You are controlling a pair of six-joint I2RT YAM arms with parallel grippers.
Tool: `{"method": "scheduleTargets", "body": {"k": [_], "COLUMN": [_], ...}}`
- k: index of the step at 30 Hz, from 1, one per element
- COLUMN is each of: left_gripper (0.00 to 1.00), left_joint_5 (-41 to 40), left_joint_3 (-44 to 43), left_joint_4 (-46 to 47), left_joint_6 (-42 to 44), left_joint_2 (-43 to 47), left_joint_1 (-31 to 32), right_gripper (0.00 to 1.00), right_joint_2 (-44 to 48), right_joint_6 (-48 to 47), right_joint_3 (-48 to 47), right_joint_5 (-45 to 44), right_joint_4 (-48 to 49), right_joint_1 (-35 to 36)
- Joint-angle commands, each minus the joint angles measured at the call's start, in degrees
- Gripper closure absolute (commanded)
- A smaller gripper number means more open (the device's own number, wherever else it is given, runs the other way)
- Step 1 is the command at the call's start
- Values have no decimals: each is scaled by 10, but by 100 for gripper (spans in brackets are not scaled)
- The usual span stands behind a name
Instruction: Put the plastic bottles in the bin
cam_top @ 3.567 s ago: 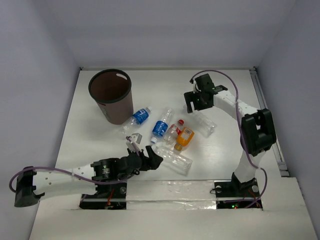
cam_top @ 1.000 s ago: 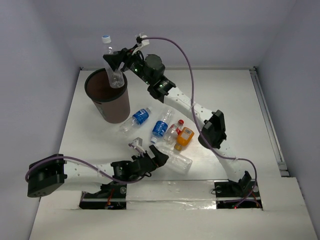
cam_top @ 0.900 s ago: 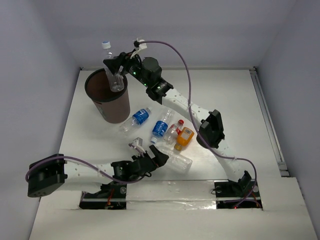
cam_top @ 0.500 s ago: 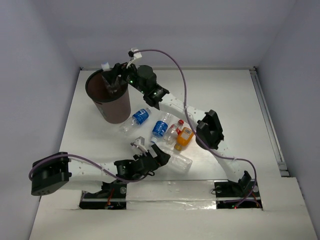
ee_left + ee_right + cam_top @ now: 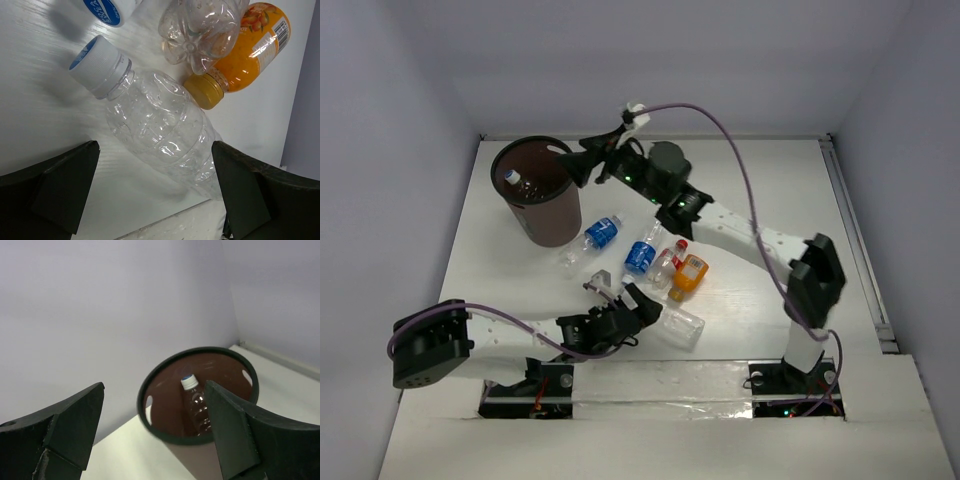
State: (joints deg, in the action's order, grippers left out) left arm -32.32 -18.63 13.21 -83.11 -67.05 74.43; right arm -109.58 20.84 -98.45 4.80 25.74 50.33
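Note:
My left gripper eases from its low position slightly toward the cap end onto the clear bottle's upper body (image 5: 150, 114) next. It then closes, since that already lies between the open fingers.
The dark brown bin (image 5: 560, 225) stands at the far left with a clear bottle (image 5: 514, 181) upright inside it. My right gripper (image 5: 583, 166) is open and empty just right of the rim; its wrist view shows the bin (image 5: 150, 426) and that bottle (image 5: 197, 402) between the fingers. On the table lie two blue-labelled bottles (image 5: 601, 233) (image 5: 641, 254), a red-capped one (image 5: 666, 266), an orange one (image 5: 689, 276) and a clear one (image 5: 672, 323). My left gripper (image 5: 645, 305) is open, low over the clear bottle (image 5: 155, 130), which lies between the fingers.
The left wrist view also shows the orange bottle (image 5: 247, 50), the base of the red-capped bottle (image 5: 200, 30) and a white cap with a blue top (image 5: 107, 7) just past the clear bottle. Walls close in the table on three sides.
My right gripper lowered a clear bottle into the bin, let it go and drew back to the right. My left gripper crept slightly towards the clear bottle on the table.

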Motion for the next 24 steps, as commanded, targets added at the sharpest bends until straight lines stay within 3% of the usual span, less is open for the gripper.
{"method": "scheduleTargets", "body": {"k": [1,4,18,24], "left_gripper": [1,1,1,13], "left_joint_5": [-29,-35,-68,-45], "left_joint_3": [-10,-24,-64,-33], "left_joint_4": [-31,-57,-107,-100], "left_joint_6": [-29,-46,-75,-83], "left_joint_2": [9,-6,-80,-78], "left_joint_1": [-7,-7,-12,-12], "right_gripper": [13,14,14,14], "right_joint_2": [108,172,339,397], "right_joint_6": [-27,-29,3,7], "right_joint_3": [106,212,401,427], "right_joint_5": [12,19,42,18], "right_joint_4": [97,104,70,-24], "right_joint_1": [5,5,5,5]}}
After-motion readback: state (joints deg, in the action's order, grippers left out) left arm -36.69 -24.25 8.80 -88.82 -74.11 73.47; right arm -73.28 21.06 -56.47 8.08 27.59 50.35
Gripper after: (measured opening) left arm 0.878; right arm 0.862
